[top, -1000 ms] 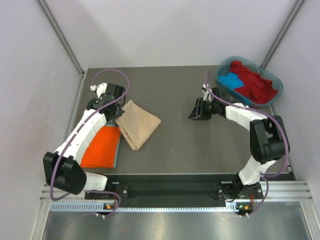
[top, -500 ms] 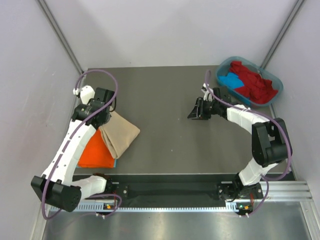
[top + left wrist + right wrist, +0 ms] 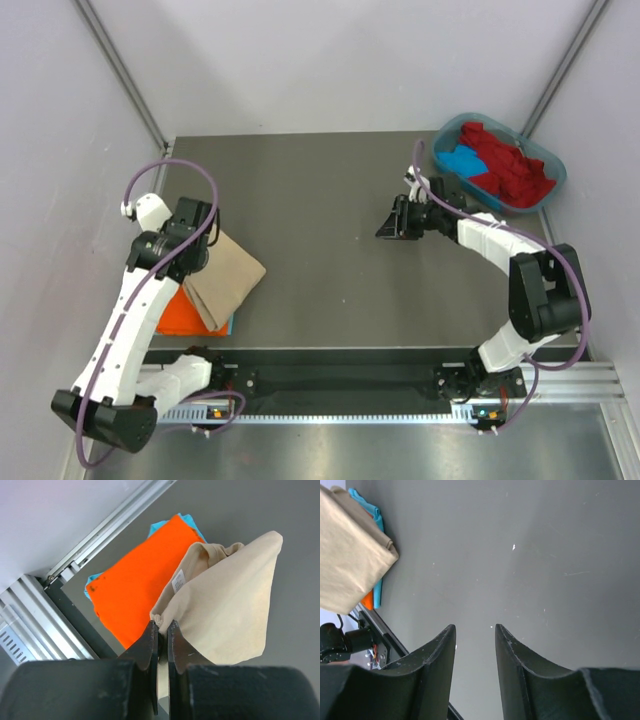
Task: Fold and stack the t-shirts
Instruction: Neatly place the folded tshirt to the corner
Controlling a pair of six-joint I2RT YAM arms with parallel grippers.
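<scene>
The beige t-shirt's edge swings back and down next, as my left gripper turns, and is released at the orange t-shirt's corner by the rails. That corner still lies uncovered.
A folded beige t-shirt (image 3: 224, 282) (image 3: 232, 605) (image 3: 347, 560) hangs from my left gripper (image 3: 192, 268) (image 3: 162, 624), which is shut on its edge near the white neck label. It hovers partly over a folded orange t-shirt (image 3: 190, 316) (image 3: 137, 582) that lies on a blue one (image 3: 231, 325) (image 3: 188, 519) at the table's front left. My right gripper (image 3: 390, 226) (image 3: 474, 627) stands open over bare table right of centre, holding nothing. More t-shirts, red (image 3: 510, 165) and blue (image 3: 460, 160), fill the tub at the back right.
The teal oval tub (image 3: 549, 186) sits in the back right corner. Metal rails (image 3: 105, 527) run along the table's left and front edges. Grey walls close in on three sides.
My left arm has carried the beige t-shirt leftward and toward the front, so it now covers much of the orange one. The right arm has stayed put.
</scene>
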